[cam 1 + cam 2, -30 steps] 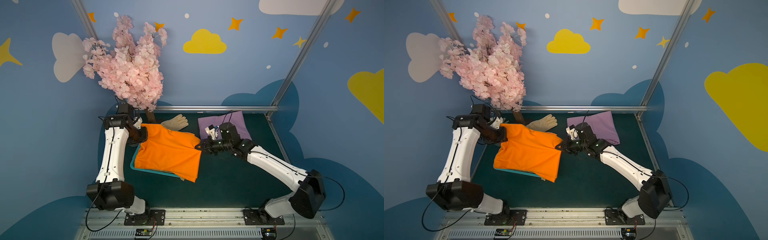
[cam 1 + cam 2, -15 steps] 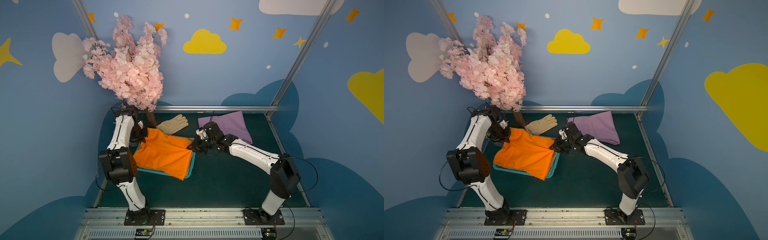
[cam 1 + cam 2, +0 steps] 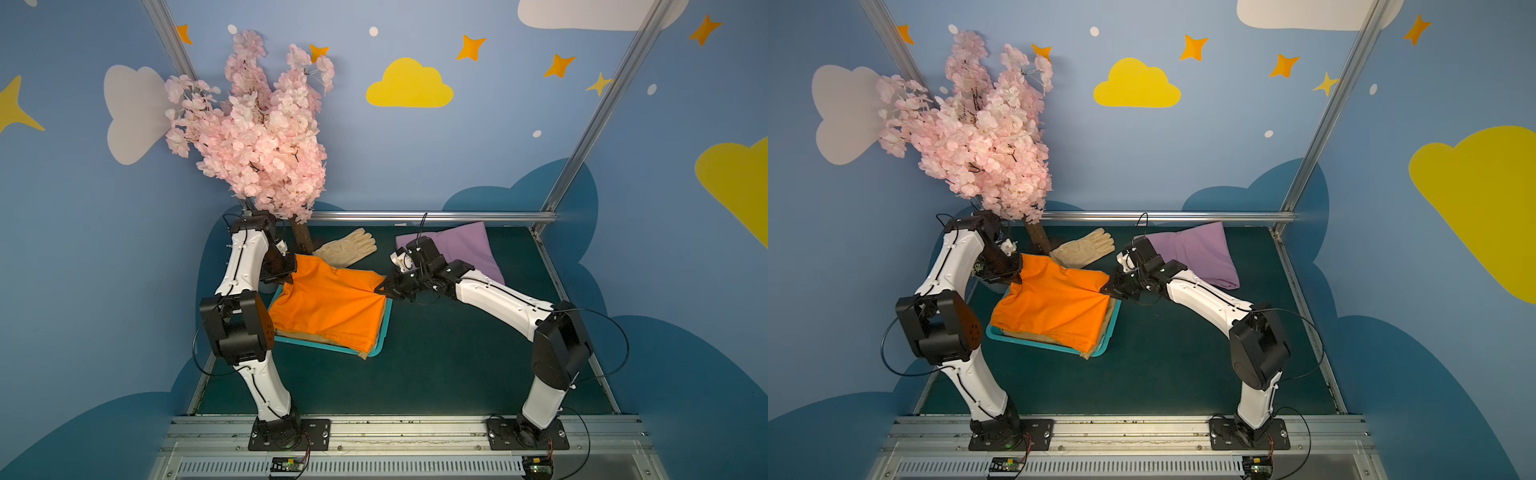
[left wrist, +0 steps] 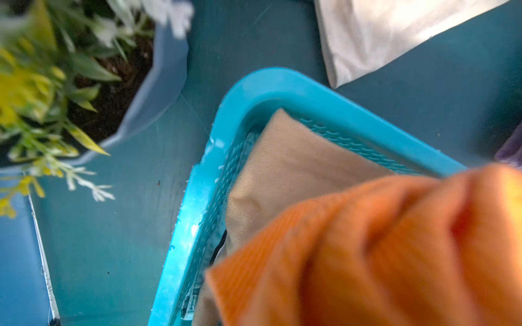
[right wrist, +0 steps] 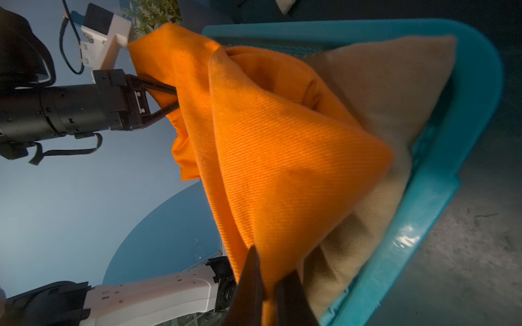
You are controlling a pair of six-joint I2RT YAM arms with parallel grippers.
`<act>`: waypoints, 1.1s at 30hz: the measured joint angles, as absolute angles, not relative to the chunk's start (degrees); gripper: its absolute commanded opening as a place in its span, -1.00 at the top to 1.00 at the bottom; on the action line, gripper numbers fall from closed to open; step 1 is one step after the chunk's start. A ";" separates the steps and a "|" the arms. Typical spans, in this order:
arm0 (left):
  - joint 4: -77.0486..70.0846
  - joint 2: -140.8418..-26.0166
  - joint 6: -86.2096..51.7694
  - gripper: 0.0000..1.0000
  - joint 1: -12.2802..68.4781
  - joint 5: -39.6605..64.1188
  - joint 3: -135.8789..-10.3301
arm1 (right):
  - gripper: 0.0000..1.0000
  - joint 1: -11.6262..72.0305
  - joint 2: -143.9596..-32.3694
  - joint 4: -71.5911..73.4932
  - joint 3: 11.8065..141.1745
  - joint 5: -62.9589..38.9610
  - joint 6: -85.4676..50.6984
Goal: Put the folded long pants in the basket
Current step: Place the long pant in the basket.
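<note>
The left gripper brings the held orange corner down toward the tan pants' far corner (image 4: 280, 138) next and releases it there, since the cloth already hangs spread over the basket.
Orange long pants (image 3: 328, 303) (image 3: 1054, 303) hang spread over the teal basket (image 3: 385, 328) (image 3: 1034, 341), their near edge draped onto it. My left gripper (image 3: 289, 278) (image 3: 1017, 277) is shut on their far left corner; the right wrist view shows its fingers (image 5: 169, 97) closed into the cloth. My right gripper (image 3: 380, 289) (image 5: 268, 285) is shut on the far right corner. Tan pants (image 4: 282, 175) (image 5: 395, 93) lie in the basket under the orange ones. Lilac pants (image 3: 461, 249) (image 3: 1200, 257) lie on the table at the back right.
A cream glove (image 3: 349, 249) lies behind the basket beside the trunk of a pink blossom tree (image 3: 257, 137). A potted plant (image 4: 56, 84) stands close to the basket's far left corner. A metal rail (image 3: 415, 216) bounds the back of the table.
Both arms have drawn in and come down, carrying the orange pants leftward and lower over the basket. Both grips have held.
</note>
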State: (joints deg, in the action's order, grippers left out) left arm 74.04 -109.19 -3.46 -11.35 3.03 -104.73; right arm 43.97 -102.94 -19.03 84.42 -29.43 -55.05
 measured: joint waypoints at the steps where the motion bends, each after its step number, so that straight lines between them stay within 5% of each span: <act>1: 74.11 -109.27 -3.46 0.89 -11.35 3.14 -105.32 | 1.00 43.99 -102.94 -19.00 84.42 -29.23 -54.68; 8: 74.30 -114.34 -3.49 0.79 -11.33 4.97 -107.50 | 1.00 43.97 -103.79 -17.74 83.61 -27.92 -52.10; 14: 71.46 -115.63 -4.91 -0.03 -11.88 2.39 -106.21 | 0.09 43.64 -104.55 -18.61 83.11 -28.82 -49.43; 16: 70.52 -115.00 -5.80 -0.13 -12.45 1.45 -106.19 | -0.10 43.48 -104.53 -19.55 83.07 -28.97 -47.75; 20: 69.12 -111.46 -6.92 -0.16 -13.04 0.75 -105.82 | -0.25 42.39 -102.80 -19.84 80.01 -29.21 -45.60; 33: 64.01 -99.66 -7.75 -0.11 -12.47 3.11 -92.40 | -0.30 39.35 -104.71 -10.90 75.94 -35.53 -54.48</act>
